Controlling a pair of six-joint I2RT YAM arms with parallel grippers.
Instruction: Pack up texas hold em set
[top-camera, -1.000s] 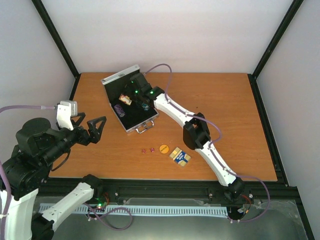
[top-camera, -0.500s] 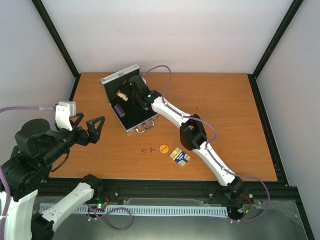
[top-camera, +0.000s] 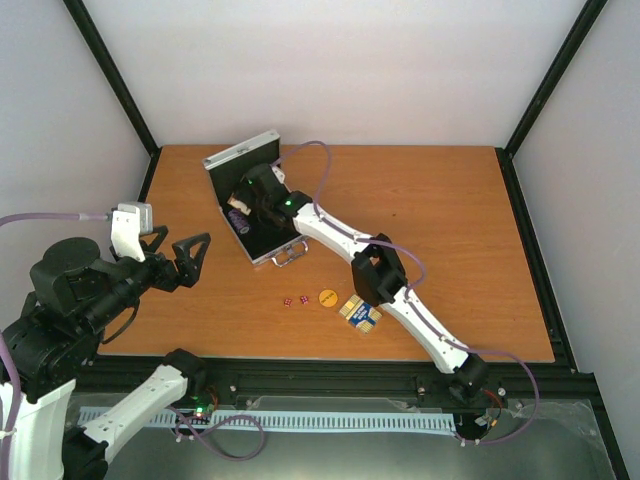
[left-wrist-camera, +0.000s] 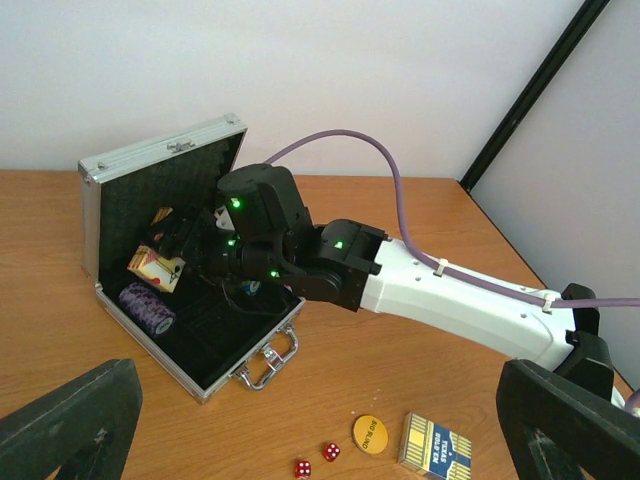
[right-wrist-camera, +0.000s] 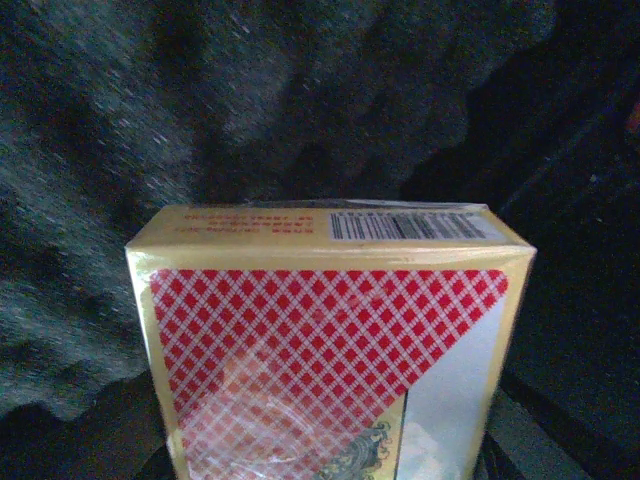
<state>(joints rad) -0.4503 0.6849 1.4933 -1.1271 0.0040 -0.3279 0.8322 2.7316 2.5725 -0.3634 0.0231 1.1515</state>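
The red-checked card deck is still held above the black lining, so I should next lower my right gripper to the black lining beside the purple chip stack (top-camera: 238, 220) and let go of the deck.
The silver case (top-camera: 296, 238) lies open at the table's back left, lid (top-camera: 240, 153) raised; it also shows in the left wrist view (left-wrist-camera: 150, 340). My right gripper (top-camera: 245, 197) reaches inside it, shut on a red-checked card deck (right-wrist-camera: 320, 340), which the left wrist view (left-wrist-camera: 155, 268) shows held over the black lining. A purple chip stack (top-camera: 238, 220) lies in the case. Two red dice (top-camera: 295, 300), an orange round button (top-camera: 328, 297) and a blue-and-gold card deck (top-camera: 360, 312) lie on the table in front. My left gripper (top-camera: 190, 255) is open and empty, left of the case.
The right arm (top-camera: 385, 270) stretches diagonally across the table from the near right to the case, passing just behind the button and blue deck. The case handle (left-wrist-camera: 265, 360) points toward the dice. Black frame posts stand at the back corners.
My right gripper has moved left and deeper into the case with the red deck. My left gripper has barely moved.
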